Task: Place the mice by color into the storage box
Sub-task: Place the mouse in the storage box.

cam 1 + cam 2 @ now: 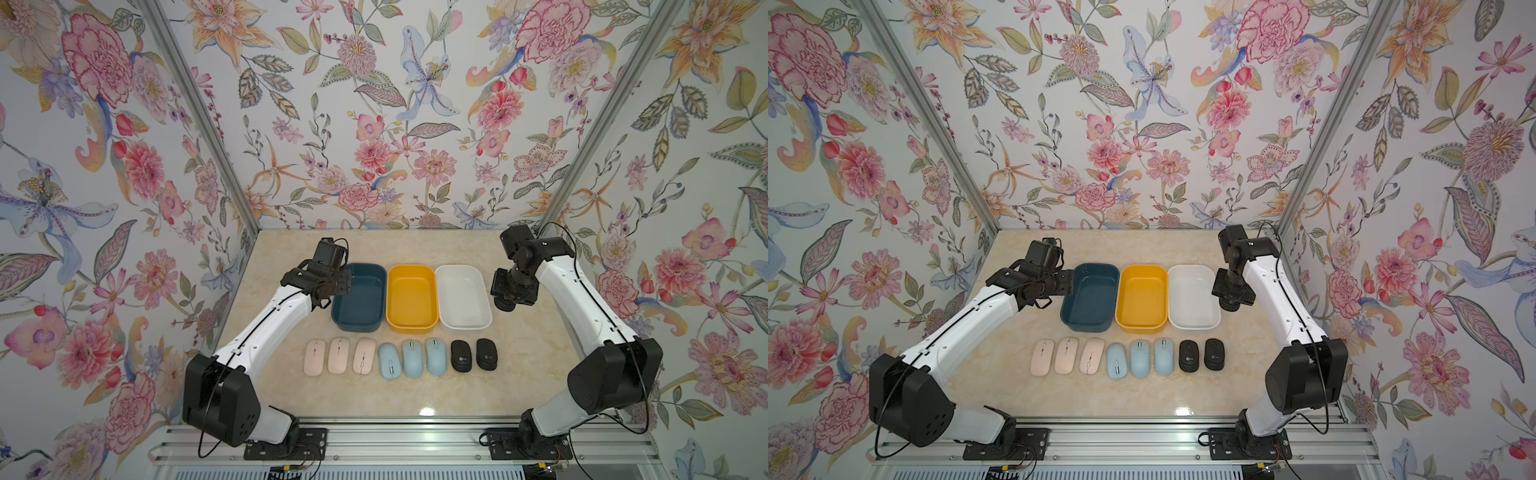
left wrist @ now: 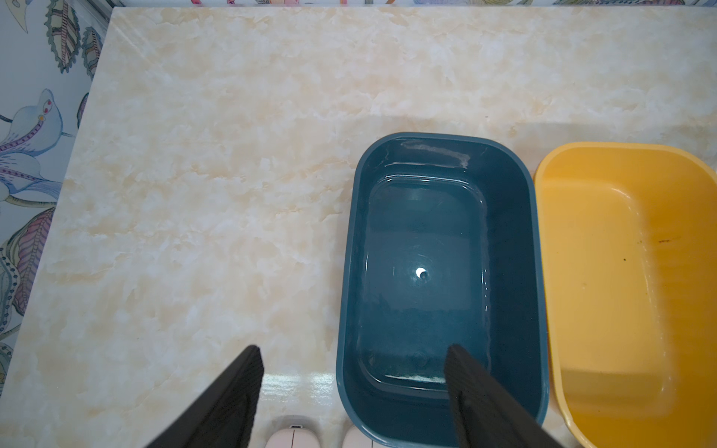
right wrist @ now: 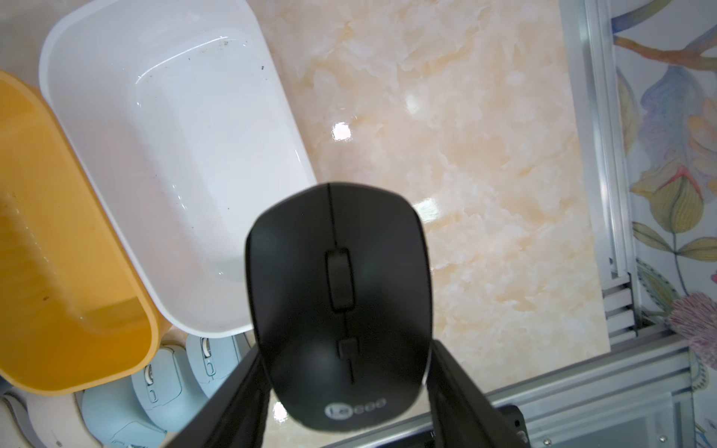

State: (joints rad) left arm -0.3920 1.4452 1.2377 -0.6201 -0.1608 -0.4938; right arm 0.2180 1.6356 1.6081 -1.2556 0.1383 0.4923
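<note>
My right gripper carries the third black mouse (image 3: 337,267) across the white box's rim next, lowers and releases it. The box's empty bottom lies below, toward the yellow box.
Three storage boxes stand side by side in both top views: dark blue (image 1: 360,328), yellow (image 1: 412,329) and white (image 1: 464,326), all with nothing in them. In front of them lie the mice in a row: three pale pink (image 1: 338,355), three light blue (image 1: 412,358) and two black (image 1: 461,355). My right gripper (image 3: 345,351) is shut on a third black mouse (image 3: 337,267) and hangs just right of the white box (image 3: 116,128). My left gripper (image 2: 354,349) is open and holds nothing, over the left rim of the blue box (image 2: 349,240).
Floral walls and aluminium posts close in the marble table (image 1: 374,249) on three sides. An aluminium rail (image 1: 399,444) carrying both arm bases runs along the front edge. Bare tabletop lies behind the boxes and left of the blue one (image 2: 194,194).
</note>
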